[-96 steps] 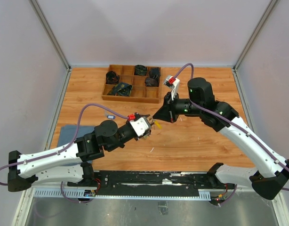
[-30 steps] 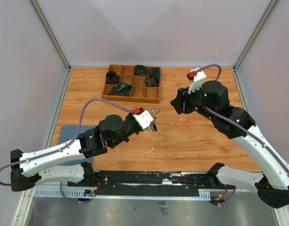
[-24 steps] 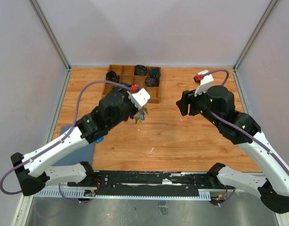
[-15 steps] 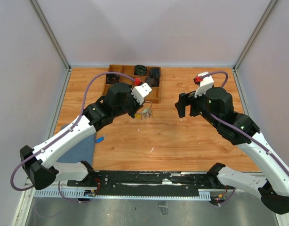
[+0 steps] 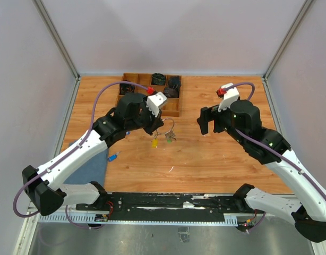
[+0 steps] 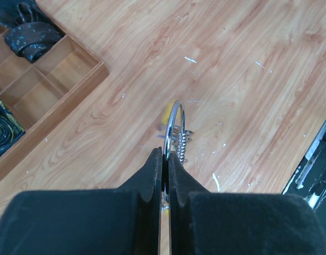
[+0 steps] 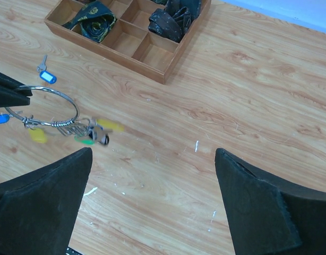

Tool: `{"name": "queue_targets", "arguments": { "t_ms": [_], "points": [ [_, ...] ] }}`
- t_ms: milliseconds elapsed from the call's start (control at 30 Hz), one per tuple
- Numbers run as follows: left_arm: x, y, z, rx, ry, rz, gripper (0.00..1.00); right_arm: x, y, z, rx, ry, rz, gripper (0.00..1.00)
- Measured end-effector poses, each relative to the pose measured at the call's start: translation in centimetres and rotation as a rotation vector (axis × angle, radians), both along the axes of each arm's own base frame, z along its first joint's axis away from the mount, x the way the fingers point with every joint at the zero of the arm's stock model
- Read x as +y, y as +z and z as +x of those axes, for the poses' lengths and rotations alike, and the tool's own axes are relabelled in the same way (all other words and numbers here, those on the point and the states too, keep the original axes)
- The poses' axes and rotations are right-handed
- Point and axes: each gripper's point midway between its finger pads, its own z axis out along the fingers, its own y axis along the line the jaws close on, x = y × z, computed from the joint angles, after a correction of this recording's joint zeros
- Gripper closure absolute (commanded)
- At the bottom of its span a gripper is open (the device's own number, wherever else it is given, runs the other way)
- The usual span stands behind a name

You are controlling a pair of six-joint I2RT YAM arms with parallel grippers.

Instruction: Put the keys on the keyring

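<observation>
My left gripper lowers with the keyring (image 5: 166, 126) toward the right in the top view next, onto the open tabletop, where bare wood lies clear of the tray.
My left gripper (image 5: 159, 123) is shut on the keyring (image 5: 166, 126), a thin silver wire ring held above the table's middle. In the left wrist view the keyring (image 6: 177, 123) stands edge-on, pinched between the black fingers (image 6: 155, 170). Yellow-headed (image 5: 155, 142) and green-headed (image 5: 168, 138) keys hang from it, blurred by swinging. The right wrist view shows the keyring (image 7: 73, 106) and its dangling keys (image 7: 94, 137) at the left. My right gripper (image 5: 204, 123) hangs open to the ring's right, with nothing between its fingers (image 7: 51, 186). Another blue-headed key (image 5: 114, 156) lies on the table.
A wooden compartment tray (image 5: 148, 111) with dark rolled items stands at the back, behind the left gripper. A small blue tag (image 7: 46, 76) lies on the wood near it. A blue cloth (image 5: 86, 159) lies at the table's left edge under the left arm.
The left arm rose and swung back toward the tray with the keyring, and the keys now swing. The right gripper let go, opened wide and drew off to the right.
</observation>
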Motion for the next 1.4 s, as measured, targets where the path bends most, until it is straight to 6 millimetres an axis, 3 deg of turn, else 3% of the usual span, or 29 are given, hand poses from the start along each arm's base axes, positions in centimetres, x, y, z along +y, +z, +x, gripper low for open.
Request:
{"name": "queue_targets", "arguments": {
  "t_ms": [333,467,600,767,1033,1200,1400],
  "points": [
    [1.2,-0.2,1.4,0.024,0.152,-0.011,0.99,0.0,-0.5,0.1,-0.025,-0.003,0.02,0.02],
    [1.1,-0.7,1.6,0.027,0.172,-0.026,0.99,-0.2,0.4,-0.4,-0.051,-0.005,0.063,0.02],
    [0.3,-1.9,0.9,0.034,0.124,-0.082,1.0,0.2,1.1,-0.7,-0.082,0.029,0.096,0.01],
    [-0.5,-3.3,-1.1,0.052,0.05,-0.175,0.99,0.2,-0.2,-1.0,-0.081,0.051,0.077,0.02],
    [-3.8,-2.9,-1.9,0.113,-0.057,-0.344,0.99,-0.9,0.4,-1.3,-0.113,0.023,0.077,0.02],
    [-6.7,-5.1,-2.4,0.219,-0.111,-0.38,0.99,-1.7,0.4,-1.5,-0.12,-0.003,0.071,0.01],
    [-10.5,-7.5,-5.6,0.326,-0.216,-0.378,0.99,-2.3,0.0,-1.5,-0.117,-0.026,0.059,0.01]
  ]
}}
